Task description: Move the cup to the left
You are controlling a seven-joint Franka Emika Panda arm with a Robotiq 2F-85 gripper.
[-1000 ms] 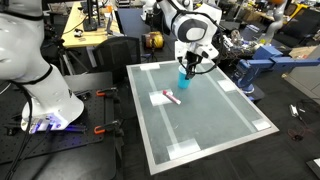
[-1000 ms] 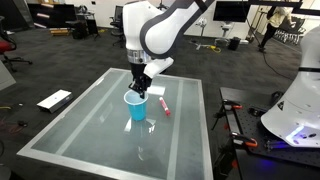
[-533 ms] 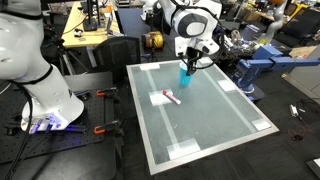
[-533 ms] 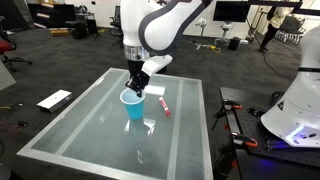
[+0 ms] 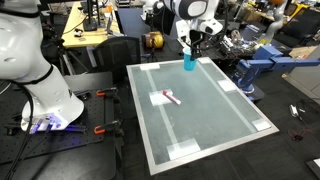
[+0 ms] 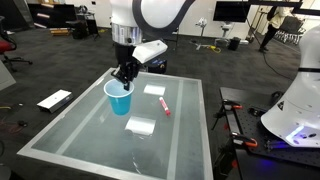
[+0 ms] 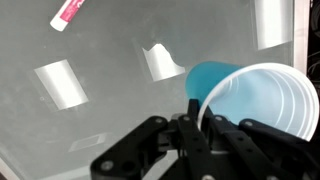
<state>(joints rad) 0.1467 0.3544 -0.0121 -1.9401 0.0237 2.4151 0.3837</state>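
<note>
I need to carry the hanging cup in my gripper outward next and lower it at the clear glass by the table's corner (image 6: 88, 135), which is outward and below. Then I need to let go of the cup's rim.
The cup (image 6: 118, 98) is light blue, tapered and open at the top. My gripper (image 6: 125, 77) is shut on its rim and holds it above the glass table (image 6: 100, 140). In an exterior view the cup (image 5: 189, 60) hangs under the gripper (image 5: 191, 45) over the table's far edge. In the wrist view the cup (image 7: 255, 95) fills the right side, with its rim pinched between my fingers (image 7: 192, 118).
A small white-and-pink marker (image 6: 162, 105) lies on the table, also seen in an exterior view (image 5: 171, 97) and in the wrist view (image 7: 70, 12). White tape patches (image 6: 140, 126) mark the glass. A large white robot base (image 5: 35, 75) stands beside the table.
My gripper has carried the cup across the table, toward its far edge in one exterior view and leftward in the other. The white-and-pink object has not moved.
</note>
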